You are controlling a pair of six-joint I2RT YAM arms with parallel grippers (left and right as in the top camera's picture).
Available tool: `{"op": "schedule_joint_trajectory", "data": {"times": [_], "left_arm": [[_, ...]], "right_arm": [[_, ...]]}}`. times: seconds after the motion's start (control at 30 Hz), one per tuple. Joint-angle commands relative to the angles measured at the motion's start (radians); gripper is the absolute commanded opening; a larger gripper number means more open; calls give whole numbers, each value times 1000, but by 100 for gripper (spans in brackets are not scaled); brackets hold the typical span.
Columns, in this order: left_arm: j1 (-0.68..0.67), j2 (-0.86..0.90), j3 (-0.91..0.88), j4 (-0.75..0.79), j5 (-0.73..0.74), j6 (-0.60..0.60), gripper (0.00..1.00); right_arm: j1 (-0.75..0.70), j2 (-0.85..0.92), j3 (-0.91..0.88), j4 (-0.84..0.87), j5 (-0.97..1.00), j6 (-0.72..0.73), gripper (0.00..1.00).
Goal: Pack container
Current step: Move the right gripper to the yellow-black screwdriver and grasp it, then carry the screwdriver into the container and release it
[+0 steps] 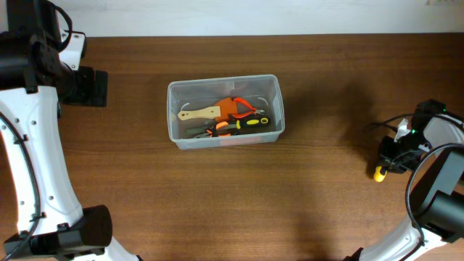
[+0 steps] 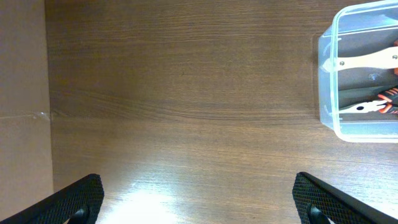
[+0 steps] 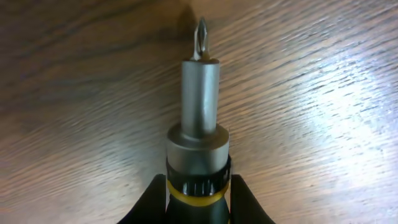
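My right gripper lifts the screwdriver [image 1: 379, 174] next, then lowers it into the container [image 1: 225, 111] over the black and yellow tool.
The clear plastic container [image 1: 225, 111] stands on the wooden table at centre. It holds a wooden-handled brush [image 1: 200, 112], orange-handled pliers [image 1: 243, 108] and a black and yellow tool [image 1: 246, 123]. Its left end shows in the left wrist view [image 2: 329, 87]. My right gripper [image 1: 388, 161] is at the far right of the table, shut on a black and yellow screwdriver [image 3: 199, 124] whose metal shaft and bit point forward just above the table. My left gripper [image 2: 199, 199] is wide open and empty over bare table left of the container.
The left arm's black wrist [image 1: 83, 85] hangs at the far left, well clear of the container. The table's back edge [image 1: 232, 35] meets a pale wall. A brown cardboard-like surface [image 2: 22, 93] borders the table on the left.
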Motion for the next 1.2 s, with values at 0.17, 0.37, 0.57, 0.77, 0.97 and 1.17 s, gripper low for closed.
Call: {"op": "schedule_joint_trajectory", "data": {"times": [0.17, 0.37, 0.57, 0.77, 0.97, 1.17], "left_arm": [[5, -1, -2, -1, 10, -13, 99], [5, -1, -2, -1, 10, -13, 99], [5, -1, -2, -1, 10, -13, 99], [5, -1, -2, -1, 10, -13, 99], [5, -1, -2, -1, 10, -13, 99], [5, -1, -2, -1, 10, -13, 99]], "right_arm": [[178, -237, 193, -101, -47, -19, 15], [500, -343, 326, -78, -83, -206, 4], [822, -320, 355, 79, -91, -581, 4], [978, -201, 354, 212, -92, -916, 4], [1004, -23, 355, 257, -129, -1136, 15], [1001, 103, 355, 265, -137, -1141, 15]]}}
